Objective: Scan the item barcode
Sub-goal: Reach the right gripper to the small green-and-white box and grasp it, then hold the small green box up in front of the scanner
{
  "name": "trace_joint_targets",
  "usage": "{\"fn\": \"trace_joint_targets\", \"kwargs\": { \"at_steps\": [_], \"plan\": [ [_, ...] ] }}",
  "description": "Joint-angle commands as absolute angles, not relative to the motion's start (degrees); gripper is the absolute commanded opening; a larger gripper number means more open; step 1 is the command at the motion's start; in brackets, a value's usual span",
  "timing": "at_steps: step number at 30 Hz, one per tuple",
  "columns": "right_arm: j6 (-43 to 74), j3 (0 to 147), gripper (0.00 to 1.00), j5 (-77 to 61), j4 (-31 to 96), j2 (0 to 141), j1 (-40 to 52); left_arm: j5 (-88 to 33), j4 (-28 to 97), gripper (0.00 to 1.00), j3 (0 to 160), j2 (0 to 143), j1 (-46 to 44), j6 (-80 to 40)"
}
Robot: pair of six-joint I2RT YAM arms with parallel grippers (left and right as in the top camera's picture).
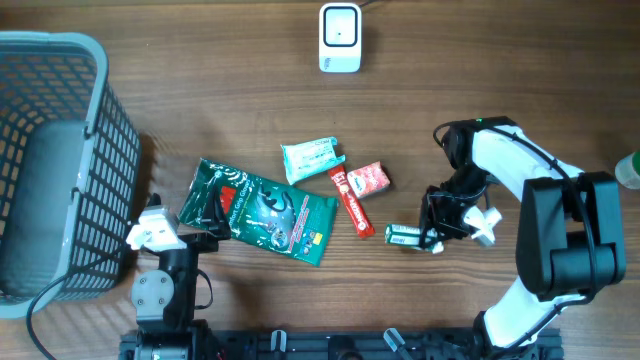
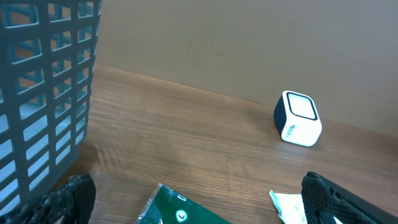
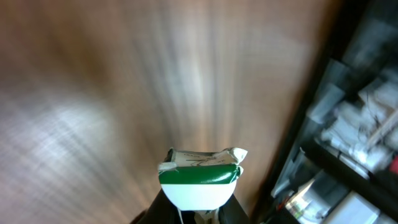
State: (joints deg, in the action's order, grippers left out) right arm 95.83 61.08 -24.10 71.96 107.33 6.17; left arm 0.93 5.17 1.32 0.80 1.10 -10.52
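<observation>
Next, my right gripper lifts the packet over the scanner (image 1: 339,38). It then swings across to the right and back toward my base, and lowers to release it on bare tabletop near the green-capped object (image 1: 583,120).
The white barcode scanner (image 1: 339,38) stands at the table's far edge, also visible in the left wrist view (image 2: 298,118). My right gripper (image 1: 432,232) is shut on a small green-and-white packet (image 1: 405,237) at the front right; the right wrist view shows that packet (image 3: 200,180) sticking out from between the jaws of the gripper (image 3: 200,214), with the table behind it blurred. Whether the packet is off the table I cannot tell. My left gripper (image 1: 188,222) stands open at the front left, its fingers (image 2: 68,199) spread wide over the corner of a green bag (image 2: 180,208).
A large green bag (image 1: 270,210), a mint-coloured packet (image 1: 312,158), a small red box (image 1: 368,179) and a red stick pack (image 1: 352,203) lie mid-table. A grey mesh basket (image 1: 50,160) fills the left side. A green-capped object (image 1: 630,170) shows at the right edge.
</observation>
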Motion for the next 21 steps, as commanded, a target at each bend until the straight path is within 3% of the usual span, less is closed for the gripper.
{"fn": "trace_joint_targets", "kwargs": {
  "at_steps": [1,9,12,14,17,21],
  "plan": [
    [80.9,62.0,0.04,-24.8,71.2,108.2,6.2,0.4,5.2,1.0,0.9,0.4,0.9,-9.4],
    [65.4,80.0,0.04,-27.2,68.6,108.0,6.4,0.4,5.2,1.0,0.9,0.4,0.9,-9.4],
    [58.5,82.7,0.04,-25.4,51.5,108.0,7.8,0.4,5.2,1.0,0.9,0.4,0.9,-9.4],
    [61.5,82.6,0.04,-23.0,38.1,108.2,9.5,0.4,5.2,1.0,0.9,0.4,0.9,-9.4],
    [64.1,82.5,0.04,-8.4,16.7,108.4,14.0,0.4,5.2,1.0,0.9,0.4,0.9,-9.4],
    [64.0,82.5,0.04,5.5,2.7,109.3,19.0,0.4,5.2,1.0,0.9,0.4,0.9,-9.4]
  ]
}}
